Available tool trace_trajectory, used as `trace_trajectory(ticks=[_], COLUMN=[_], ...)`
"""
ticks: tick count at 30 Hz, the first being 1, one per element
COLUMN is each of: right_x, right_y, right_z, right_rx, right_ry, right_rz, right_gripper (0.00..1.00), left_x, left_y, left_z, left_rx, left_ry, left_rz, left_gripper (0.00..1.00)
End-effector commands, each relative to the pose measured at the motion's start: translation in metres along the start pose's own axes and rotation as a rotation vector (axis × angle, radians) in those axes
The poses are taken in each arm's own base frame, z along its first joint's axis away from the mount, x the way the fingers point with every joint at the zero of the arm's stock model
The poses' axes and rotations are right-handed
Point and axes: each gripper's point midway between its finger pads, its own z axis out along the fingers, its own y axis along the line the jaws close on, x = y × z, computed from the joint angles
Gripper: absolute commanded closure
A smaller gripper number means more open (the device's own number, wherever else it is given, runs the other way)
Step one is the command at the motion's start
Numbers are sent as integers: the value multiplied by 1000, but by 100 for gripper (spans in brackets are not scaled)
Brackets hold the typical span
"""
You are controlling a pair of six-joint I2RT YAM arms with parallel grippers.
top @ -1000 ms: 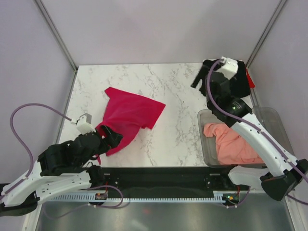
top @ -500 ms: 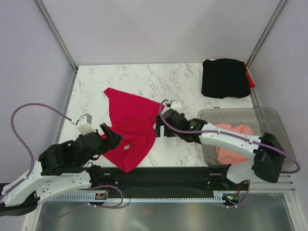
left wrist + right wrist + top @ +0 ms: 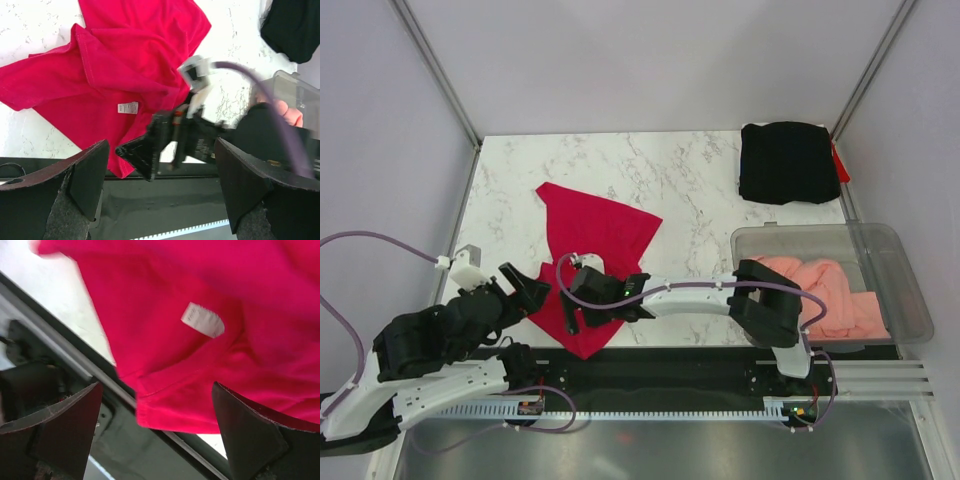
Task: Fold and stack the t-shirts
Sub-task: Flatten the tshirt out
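Observation:
The t-shirt's bunched fold between the white label and near corner is still below my right gripper's open fingers, so I need to lower them first to close on it.
The crimson red t-shirt (image 3: pixel 595 235) lies crumpled on the marble table (image 3: pixel 690 180), its near corner (image 3: pixel 200 400) hanging over the front edge. My right gripper (image 3: pixel 586 318) reaches far left and hovers open over that corner, by the white label (image 3: pixel 202 320). The left gripper (image 3: pixel 525 288) stands open just left of the shirt, holding nothing. In the left wrist view its fingers (image 3: pixel 85 175) frame the right gripper (image 3: pixel 160 145) and the red shirt (image 3: pixel 135 60). A folded black t-shirt (image 3: pixel 788 162) rests at the back right. The salmon-pink t-shirt (image 3: pixel 830 290) lies bunched in the bin.
A clear plastic bin (image 3: pixel 910 300) stands at the right front edge. The right arm (image 3: pixel 700 292) stretches low across the table's front. A black rail (image 3: pixel 670 365) runs along the near edge. Grey walls enclose the table on three sides.
The right arm has swung from the back right corner, across the table, to the red shirt's near corner. The left gripper has drawn back leftward off the shirt.

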Motion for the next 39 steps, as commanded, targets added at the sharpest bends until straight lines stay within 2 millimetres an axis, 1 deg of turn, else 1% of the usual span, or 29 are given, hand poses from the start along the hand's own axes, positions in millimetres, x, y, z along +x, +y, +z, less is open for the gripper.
trace_trajectory(ticks=[1,3,4,6,7,9,10,12,13,15,16,17,18,19,21,22,24,25,26,27,28,29,30,31,32,33,36,37,39], right_x=[24,26,26,24,21,15,7,-4,-20,-43,-71,-84,-86,-112,-114,-124,-118,-114,-107,-88,-73,-60,-48,-17,-5,15,36,46,55], right_y=[-9,-29,-52,-77,-108,-142,-177,-215,-250,-270,-272,-267,-264,-242,-227,-206,-196,-184,-179,-180,-161,-153,-142,-128,-118,-103,-93,-90,-93], right_z=[19,20,16,10,1,-11,-26,-45,-67,-88,-103,-109,-116,-121,-129,-133,-143,-150,-153,-154,-155,-151,-144,-132,-124,-109,-90,-78,-68], right_rx=[22,73,118,158,206,252,297,348,388,383,363,353,371,337,362,366,416,448,462,492,458,443,415,392,371,362,399,413,443], right_ry=[83,75,70,62,53,45,21,-17,-81,-144,-195,-206,-173,-199,-171,-202,-200,-231,-241,-220,-222,-211,-209,-158,-140,-105,-58,-30,-5], right_rz=[57,111,143,204,249,310,374,441,513,544,513,475,445,393,299,238,191,151,166,162,132,142,179,145,138,110,46,19,-3], right_gripper=[2,2,2,2,2,2,2,2,2,2,2,2,2,2,2,2,2,2,2,3,4,6,7,7,7,8,7,7,7], left_x=[-7,-6,-7,-7,-6,-6,-5,-5,-6,-6,-6,-6,-6,-6,-5,-2,0,4,5,6,9,11,13,14,17,18,21,23,25], left_y=[11,14,16,17,19,19,19,19,19,19,19,18,17,17,17,18,17,17,16,15,16,15,16,17,17,14,5,1,0], left_z=[-1,-1,-2,-2,-1,0,0,-1,0,0,0,0,0,1,3,5,8,10,12,13,16,19,22,24,29,31,36,36,36], left_rx=[-14,-19,-15,-12,-16,-16,-15,-13,-13,-12,-9,-11,-12,-17,-25,-39,-49,-58,-62,-64,-76,-96,-112,-129,-160,-163,-162,-147,-138], left_ry=[-45,-48,-55,-58,-60,-60,-58,-58,-60,-63,-65,-64,-63,-63,-60,-54,-49,-39,-35,-31,-26,-20,-18,-22,-15,-14,8,21,32], left_rz=[-31,-32,-42,-45,-41,-47,-49,-51,-51,-56,-56,-48,-42,-34,-20,-6,-7,2,2,10,23,45,56,67,90,98,147,143,144], left_gripper=[8,8,8,8,8,8,8,9,9,9,8,9,9,9,9,9,9,9,9,9,9,9,8,8,7,7,6,6,6])
